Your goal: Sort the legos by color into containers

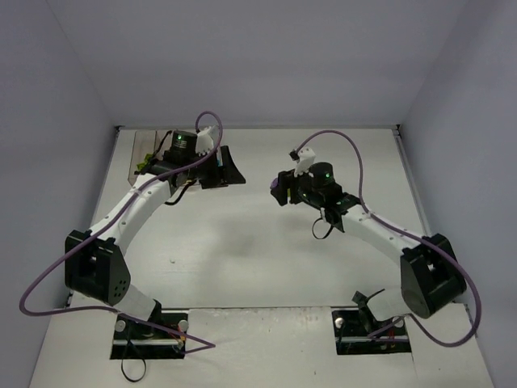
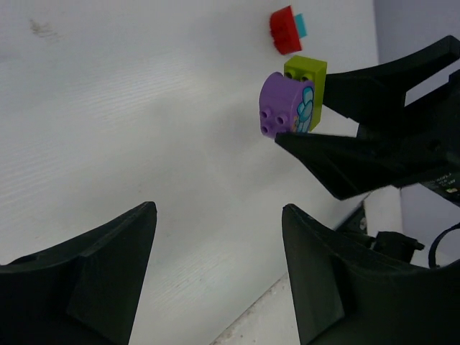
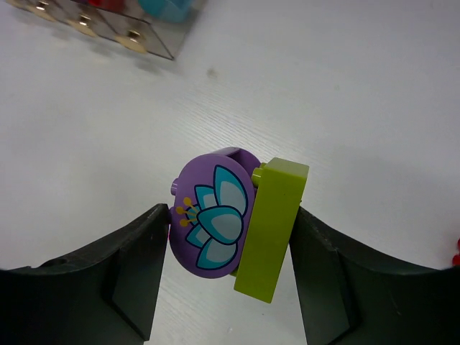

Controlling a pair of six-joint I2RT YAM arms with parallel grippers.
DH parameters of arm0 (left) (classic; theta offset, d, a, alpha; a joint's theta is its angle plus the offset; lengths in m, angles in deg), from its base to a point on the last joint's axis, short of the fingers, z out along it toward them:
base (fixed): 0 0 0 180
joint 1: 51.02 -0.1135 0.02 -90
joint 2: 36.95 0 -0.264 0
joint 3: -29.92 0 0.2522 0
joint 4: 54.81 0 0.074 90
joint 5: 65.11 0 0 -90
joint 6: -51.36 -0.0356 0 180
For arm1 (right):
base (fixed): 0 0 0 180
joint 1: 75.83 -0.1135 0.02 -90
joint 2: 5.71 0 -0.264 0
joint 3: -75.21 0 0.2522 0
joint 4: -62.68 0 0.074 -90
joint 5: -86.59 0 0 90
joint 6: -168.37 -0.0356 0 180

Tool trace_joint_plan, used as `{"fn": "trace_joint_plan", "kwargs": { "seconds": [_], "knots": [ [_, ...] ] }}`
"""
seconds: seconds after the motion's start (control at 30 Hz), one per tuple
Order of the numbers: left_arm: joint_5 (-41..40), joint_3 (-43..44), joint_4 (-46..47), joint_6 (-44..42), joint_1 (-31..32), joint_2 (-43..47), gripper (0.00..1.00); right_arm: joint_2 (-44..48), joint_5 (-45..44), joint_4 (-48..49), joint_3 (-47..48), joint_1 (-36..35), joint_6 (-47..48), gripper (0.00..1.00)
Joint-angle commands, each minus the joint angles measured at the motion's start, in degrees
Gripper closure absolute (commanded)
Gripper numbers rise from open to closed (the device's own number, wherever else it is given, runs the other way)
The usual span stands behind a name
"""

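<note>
I should move my left gripper toward the right in the top view to close across the purple brick's flower side, as the right gripper leaves it bare.
My right gripper (image 3: 230, 214) is shut on a joined lego: a round purple piece (image 3: 208, 215) with a teal flower print, stuck to a lime green brick (image 3: 277, 223). One finger presses the purple side, the other the green side. The left wrist view shows the same purple piece (image 2: 282, 108) and green brick (image 2: 307, 74) held by the right gripper's fingers (image 2: 345, 154). A red and teal lego (image 2: 287, 30) lies on the table beyond it. My left gripper (image 2: 218, 212) stands open and holds nothing. The containers (image 1: 133, 153) sit at the back left, mostly hidden under my left arm.
A corner of a clear container (image 3: 108, 25) with a teal brick (image 3: 165, 8) inside shows at the top left of the right wrist view. The two grippers (image 1: 230, 170) (image 1: 279, 190) are close together mid-table. Grey walls enclose the white table (image 1: 242, 242).
</note>
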State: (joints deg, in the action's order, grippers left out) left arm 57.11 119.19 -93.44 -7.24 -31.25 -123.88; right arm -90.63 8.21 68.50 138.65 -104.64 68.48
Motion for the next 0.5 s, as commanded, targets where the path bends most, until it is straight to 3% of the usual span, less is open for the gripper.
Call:
{"fn": "trace_joint_plan", "kwargs": {
  "seconds": [0.0,0.23,0.47],
  "knots": [
    [8.89,1.14,9.99,5.24,0.27,2.56,0.36,7.92,10.77,9.69,-2.03,0.17,7.60,1.00],
    [17.16,1.31,18.00,6.13,2.02,3.35,0.36,14.52,20.98,10.84,-1.51,-0.10,8.75,1.00],
    [19.72,1.93,18.53,5.34,5.36,3.18,0.36,16.37,22.75,8.99,0.25,-0.54,9.36,1.00]
  ]
}}
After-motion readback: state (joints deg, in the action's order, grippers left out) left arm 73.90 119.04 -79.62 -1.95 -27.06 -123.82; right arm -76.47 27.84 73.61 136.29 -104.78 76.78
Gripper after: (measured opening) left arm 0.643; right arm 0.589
